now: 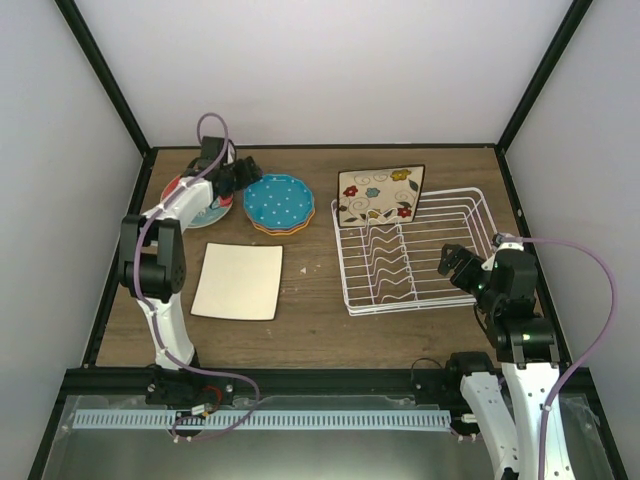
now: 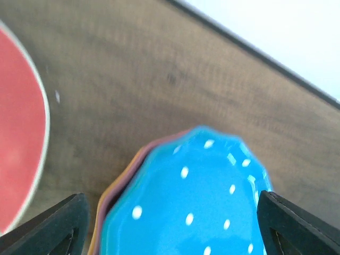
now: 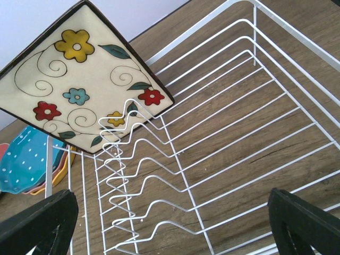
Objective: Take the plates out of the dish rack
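Note:
My left gripper should swing to the right in the top view, past the blue plate and onto the side edge of the floral plate, since only that floral plate is still in the rack.
The white wire dish rack (image 1: 440, 290) holds one plate, the square cream floral plate with a dark rim (image 1: 380, 195), standing in its far slot. That plate (image 3: 79, 79) and the rack (image 3: 228, 133) also show in the right wrist view. The blue dotted plate (image 1: 280, 202) tops a stack on the table, over the pink plate (image 2: 114, 188) and the orange plate (image 2: 94, 234). The red-and-teal plate (image 1: 205, 210) lies to its left, partly under my left arm. The plain cream square plate (image 1: 238, 281) lies flat nearer me. My left gripper (image 1: 245, 173) is open just over the blue plate (image 2: 196, 196). My right gripper (image 1: 458, 268) is open and empty over the rack's near right side.
Dark frame bars run along the table's far and side edges (image 1: 320, 147). Bare wooden tabletop (image 1: 310, 300) lies between the cream plate and the rack. The red plate's rim (image 2: 21, 133) is at the left of the left wrist view.

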